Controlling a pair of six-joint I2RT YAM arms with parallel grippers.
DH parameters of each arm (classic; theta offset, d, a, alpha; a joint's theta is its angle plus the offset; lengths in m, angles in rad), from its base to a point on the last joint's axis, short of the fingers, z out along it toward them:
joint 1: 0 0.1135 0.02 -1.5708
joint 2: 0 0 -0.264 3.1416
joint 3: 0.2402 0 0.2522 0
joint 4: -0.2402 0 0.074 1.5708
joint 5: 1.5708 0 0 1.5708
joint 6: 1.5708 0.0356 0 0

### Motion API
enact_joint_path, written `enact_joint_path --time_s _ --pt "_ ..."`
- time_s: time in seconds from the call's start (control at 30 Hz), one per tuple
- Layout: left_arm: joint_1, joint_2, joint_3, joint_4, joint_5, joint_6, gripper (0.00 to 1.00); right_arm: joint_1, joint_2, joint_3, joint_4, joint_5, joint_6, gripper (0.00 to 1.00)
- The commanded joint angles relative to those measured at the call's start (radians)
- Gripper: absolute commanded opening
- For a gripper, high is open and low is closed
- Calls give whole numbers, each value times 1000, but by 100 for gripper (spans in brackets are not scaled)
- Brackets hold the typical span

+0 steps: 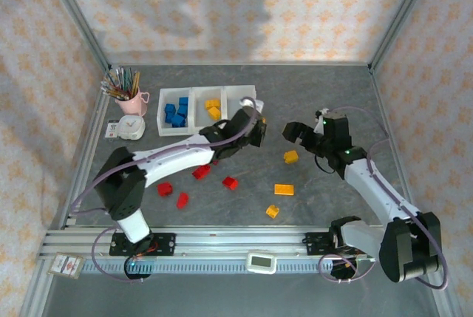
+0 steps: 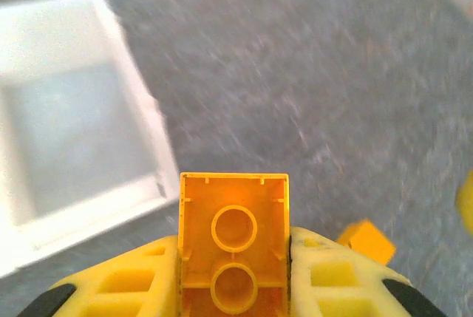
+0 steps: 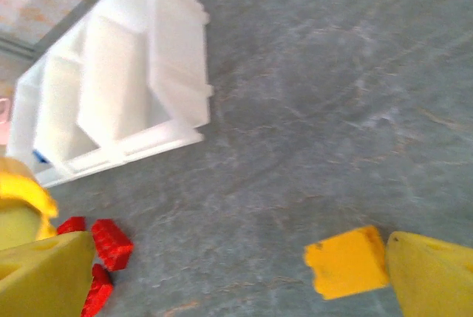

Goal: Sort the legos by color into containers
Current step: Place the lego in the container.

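Note:
I will next move my left gripper across the empty bin and over the tray's middle bin (image 1: 209,113) to let go of the yellow lego, because yellow legos are already there.
The white three-bin tray (image 1: 228,92) lies at the back left; its left bin holds blue legos (image 1: 176,113), its middle bin yellow ones (image 1: 213,108). My left gripper (image 1: 255,131) hovers just right of the tray, shut on a yellow lego (image 2: 233,243) whose hollow underside faces the camera, with a tray bin (image 2: 140,103) to its left. My right gripper (image 1: 299,137) is open above a yellow lego (image 1: 291,157); in the right wrist view that lego (image 3: 347,261) lies against the right finger (image 3: 436,276). Red legos (image 1: 201,172) lie under the left arm.
More red legos (image 1: 230,182) (image 1: 164,188) (image 1: 182,199) and two yellow-orange ones (image 1: 284,189) (image 1: 273,211) are scattered on the grey table front. A pink cup of pencils (image 1: 131,100) and a small white clock (image 1: 131,128) stand left of the tray.

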Motion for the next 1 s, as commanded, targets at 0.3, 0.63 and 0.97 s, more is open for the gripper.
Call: enact_joint_path --time_s 0.3,0.63,0.97 --pt "300 100 47 -88 -137 -162 23 217 179 101 95 49 32 100" --pt "365 307 198 -167 -214 -187 38 224 222 119 78 74 14 100" --pt "358 187 153 -157 -130 -197 59 202 163 133 34 154 11 100"
